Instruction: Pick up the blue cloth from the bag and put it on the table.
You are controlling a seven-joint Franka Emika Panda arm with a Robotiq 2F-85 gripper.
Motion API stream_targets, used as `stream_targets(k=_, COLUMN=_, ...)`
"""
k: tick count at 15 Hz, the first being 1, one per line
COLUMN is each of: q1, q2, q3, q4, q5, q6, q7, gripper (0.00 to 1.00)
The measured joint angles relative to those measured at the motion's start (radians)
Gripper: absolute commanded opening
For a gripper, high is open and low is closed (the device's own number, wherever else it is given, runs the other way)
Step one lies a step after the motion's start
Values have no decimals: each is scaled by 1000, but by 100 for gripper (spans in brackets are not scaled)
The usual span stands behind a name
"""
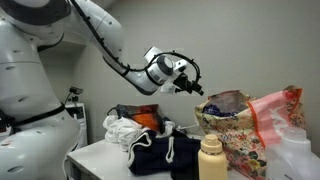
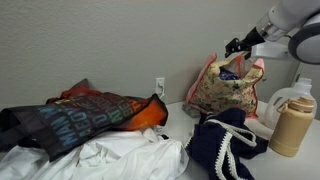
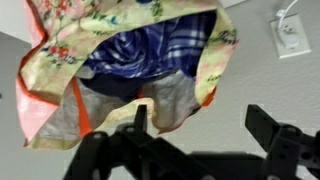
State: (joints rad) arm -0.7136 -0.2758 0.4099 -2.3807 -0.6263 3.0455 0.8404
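The robot's gripper will move outward and down past the bag's floral rim (image 3: 60, 42) onto the cloth's top end (image 3: 163, 50), because the blue plaid cloth shows inside the bag's opening.
The floral bag (image 1: 238, 140) (image 2: 208, 98) stands upright on the table (image 1: 98, 156). The blue plaid cloth (image 1: 211, 109) (image 2: 233, 70) lies bunched inside it and shows at the open top. In the wrist view the cloth (image 3: 150, 50) fills the bag's mouth, inside the floral rim (image 3: 60, 42). My gripper (image 1: 191, 82) (image 2: 240, 45) hangs in the air above and just beside the bag's top. Its jaws (image 3: 200, 125) are open and empty, apart from the bag and cloth.
The floral bag has a pink side panel with red edging. A navy garment with white drawstrings (image 1: 163, 156) (image 2: 225, 146), a tan bottle (image 1: 211, 161) (image 2: 290, 125), a white jug (image 1: 296, 156), white cloth (image 2: 110, 160) and a dark bag (image 2: 85, 115) crowd the table. A wall outlet (image 3: 288, 35) is nearby.
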Motion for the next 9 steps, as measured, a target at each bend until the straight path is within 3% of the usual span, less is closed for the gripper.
stream_targets(k=4, q1=-311, q2=1, q3=237, q4=84, q5=-263, q6=-55, q7=318, gripper=100)
stream_targets(k=6, q1=-389, q2=10, q3=347, q4=109, q5=-354, q6=-145, q7=442, gripper=100)
stream_targets(k=9, q1=-440, q2=67, q3=485, q4=152, q5=-446, q6=-316, q7=557, gripper=100)
